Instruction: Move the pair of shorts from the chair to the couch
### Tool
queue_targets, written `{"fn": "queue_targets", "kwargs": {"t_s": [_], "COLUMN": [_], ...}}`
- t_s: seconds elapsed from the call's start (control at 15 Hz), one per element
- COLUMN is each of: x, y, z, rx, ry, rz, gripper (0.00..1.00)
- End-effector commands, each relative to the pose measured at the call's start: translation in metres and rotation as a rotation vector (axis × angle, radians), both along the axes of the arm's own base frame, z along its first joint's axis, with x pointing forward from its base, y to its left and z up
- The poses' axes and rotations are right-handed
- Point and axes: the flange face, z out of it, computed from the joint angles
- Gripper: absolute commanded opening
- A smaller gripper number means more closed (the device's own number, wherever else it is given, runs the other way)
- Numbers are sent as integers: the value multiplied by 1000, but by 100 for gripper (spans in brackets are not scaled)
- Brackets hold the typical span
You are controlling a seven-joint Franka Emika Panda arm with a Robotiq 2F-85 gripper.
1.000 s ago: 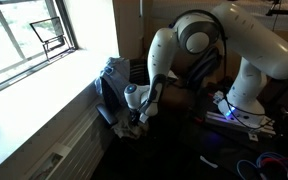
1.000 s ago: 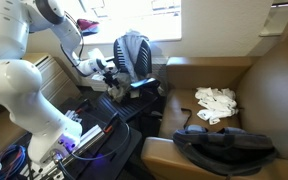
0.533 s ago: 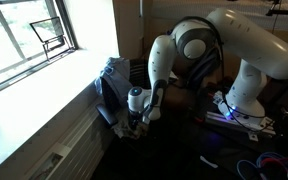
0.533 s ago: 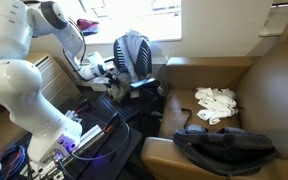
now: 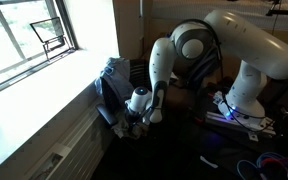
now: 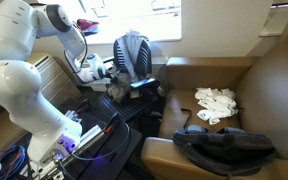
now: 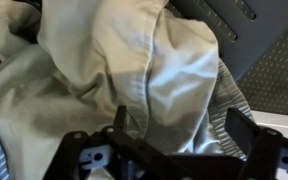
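Observation:
My gripper should first go a little lower onto the heap and then close its fingers onto the beige shorts, because they are open but still above the cloth.
The shorts (image 7: 154, 70) are pale beige cloth and fill the wrist view, lying over a blue-striped garment at the lower left. In both exterior views they are part of a heap of clothes (image 6: 134, 52) (image 5: 114, 72) on a dark chair (image 6: 142, 92). My gripper (image 7: 182, 138) is open, with its dark fingers (image 7: 246, 128) still a little above the beige cloth. In the exterior views the gripper (image 6: 108, 72) (image 5: 134, 112) is over the heap. The brown couch (image 6: 264, 90) stands beside the chair.
On the couch lie a white crumpled cloth (image 6: 216, 102) and a dark bag (image 6: 224, 148). A window sill (image 5: 44, 95) runs beside the chair. Cables and the robot base (image 5: 244, 110) crowd a black table.
The arm has moved a little lower and closer to the heap of clothes. The gripper stays open.

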Motion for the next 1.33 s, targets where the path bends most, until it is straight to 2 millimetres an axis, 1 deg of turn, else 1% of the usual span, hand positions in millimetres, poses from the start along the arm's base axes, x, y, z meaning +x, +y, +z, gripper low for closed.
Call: {"fn": "queue_targets", "kwargs": {"t_s": [0.0, 0.07, 0.13, 0.33, 0.4, 0.6, 0.67, 0.73, 0.87, 0.93, 1.0, 1.27], "x": [1, 2, 3, 1, -1, -1, -1, -1, -1, -2, -2, 0], "y": [-2, -2, -2, -6, -6, -3, -2, -2, -1, 0, 0, -1], "z": [-1, 0, -2, -13, -13, -14, -15, -16, -16, -15, -15, -16], "rx": [-2, -3, -81, -204, -132, -187, -175, -141, -110, -98, -91, -72], "ry": [0, -1, 33, 129, 98, 117, 113, 119, 122, 114, 112, 98], "rz": [-6, -9, -39, -78, -60, -67, -75, -68, -77, -76, -78, -88], "gripper": [100, 100, 100, 100, 100, 100, 75, 74, 61, 52, 46, 17]}}
